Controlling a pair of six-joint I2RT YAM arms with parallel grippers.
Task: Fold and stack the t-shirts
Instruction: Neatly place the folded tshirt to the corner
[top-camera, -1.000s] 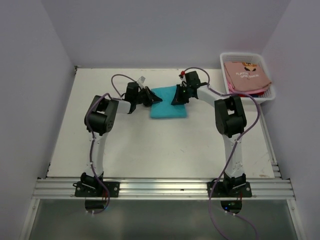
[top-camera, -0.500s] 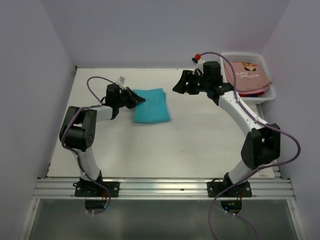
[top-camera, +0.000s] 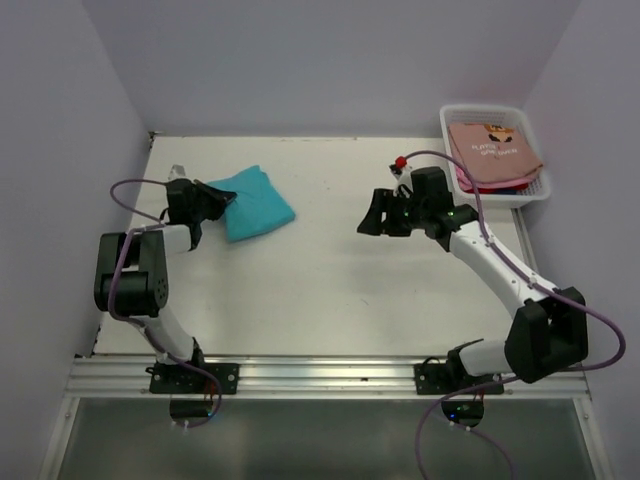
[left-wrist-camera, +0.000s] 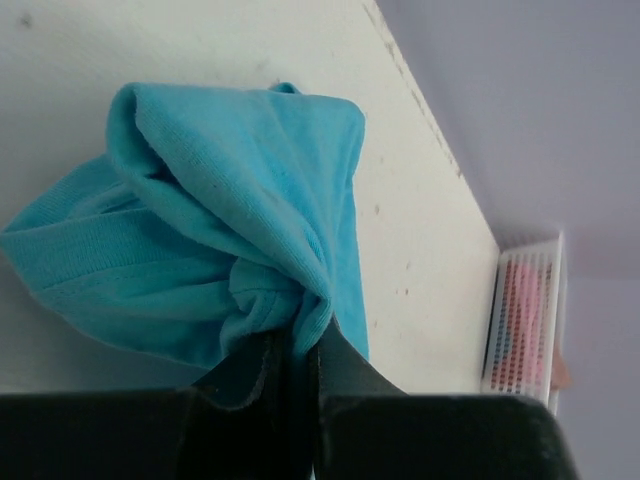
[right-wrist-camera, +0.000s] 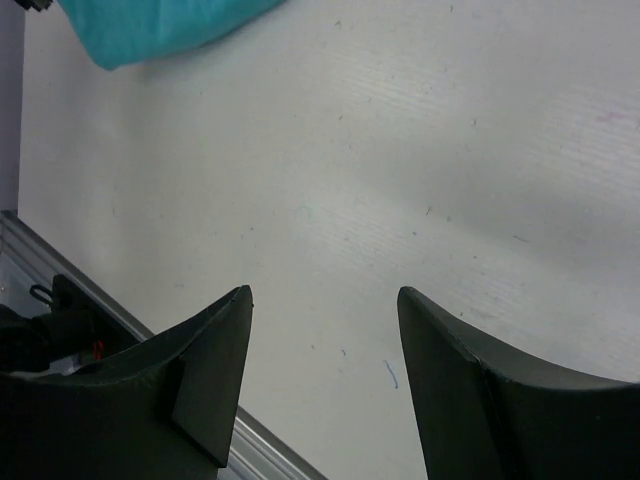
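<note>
My left gripper brings the teal t-shirt (top-camera: 256, 202) outward and to the left in the top view next, and releases it on the table's bare corner.
A folded teal t-shirt (top-camera: 256, 202) lies on the table at the far left. My left gripper (top-camera: 222, 198) is shut on its left edge; in the left wrist view the teal cloth (left-wrist-camera: 210, 230) bunches between my closed fingers (left-wrist-camera: 345, 365). My right gripper (top-camera: 372, 214) hangs open over bare table right of centre, holding nothing, with a corner of the teal shirt (right-wrist-camera: 150, 25) far ahead in its wrist view. A salmon-pink t-shirt (top-camera: 492, 150) with small dark print lies on top of a pile in the white basket (top-camera: 448, 128), with red and blue edges under it.
The white basket stands at the far right corner of the table. Purple walls close in the table on three sides. A metal rail (top-camera: 320, 378) runs along the near edge, where both arm bases are bolted.
My left gripper has dragged the teal shirt leftward across the table. My right gripper let go of the shirt, opened, and swung right and then nearer.
</note>
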